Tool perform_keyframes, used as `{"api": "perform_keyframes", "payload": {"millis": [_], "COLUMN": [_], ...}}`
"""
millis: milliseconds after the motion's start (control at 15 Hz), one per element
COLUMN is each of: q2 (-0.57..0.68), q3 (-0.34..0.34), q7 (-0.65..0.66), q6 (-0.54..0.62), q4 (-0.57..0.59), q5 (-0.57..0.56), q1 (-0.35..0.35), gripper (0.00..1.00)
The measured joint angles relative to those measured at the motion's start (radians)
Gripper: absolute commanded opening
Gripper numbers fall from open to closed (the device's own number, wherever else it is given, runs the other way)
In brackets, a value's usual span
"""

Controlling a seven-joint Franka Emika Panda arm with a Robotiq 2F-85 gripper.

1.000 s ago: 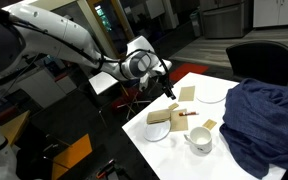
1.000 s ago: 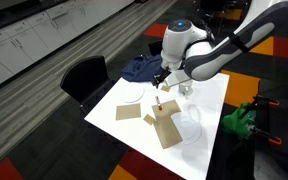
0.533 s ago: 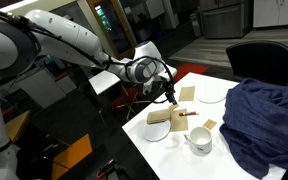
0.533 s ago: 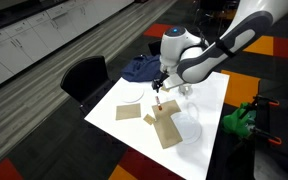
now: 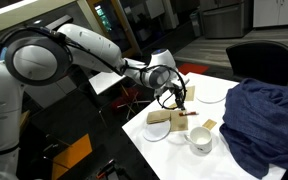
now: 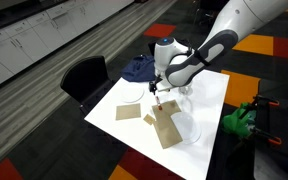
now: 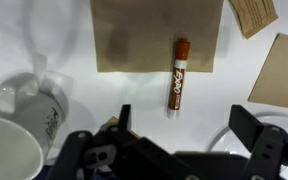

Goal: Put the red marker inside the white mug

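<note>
The red marker needs to get inside the white mug, so my gripper first needs to go down to the white end of the red marker.
The red marker lies flat on the white table, its red-capped end resting on a tan board. It also shows in an exterior view. The white mug stands upright to one side of the marker in the wrist view, and near the table's front edge in an exterior view. My gripper is open and empty. It hangs well above the marker's white end, with one finger on each side of it in the wrist view. It shows in both exterior views.
A dark blue cloth covers one side of the table. Two white plates and several tan square boards lie around the marker. A black chair stands at the table's edge.
My gripper has moved mainly down, from higher above the table to well above the marker. The marker and the mug have not moved.
</note>
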Motion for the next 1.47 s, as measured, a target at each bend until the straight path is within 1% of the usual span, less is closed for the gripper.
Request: {"api": "perform_keyframes", "payload": {"millis": [67, 200, 267, 333, 400, 533, 933, 1467], "q2": [0.017, 0.045, 0.058, 0.07, 0.082, 0.108, 0.205, 0.297], "q3": [-0.001, -0.001, -0.001, -0.002, -0.002, -0.002, -0.006, -0.012], "q7": [0.0, 0.0, 0.0, 0.0, 0.0, 0.0, 0.0, 0.001], "q6": [-0.017, -0.054, -0.074, -0.094, -0.111, -0.135, -0.141, -0.141], "q4": [0.023, 0.065, 0.085, 0.105, 0.124, 0.16, 0.247, 0.334], "q5": [0.003, 0.006, 0.007, 0.007, 0.007, 0.007, 0.007, 0.007], "q1": [0.0, 0.0, 0.0, 0.0, 0.0, 0.0, 0.0, 0.0], "gripper": [1.0, 0.93, 0.93, 0.9, 0.92, 0.92, 0.92, 0.87]}}
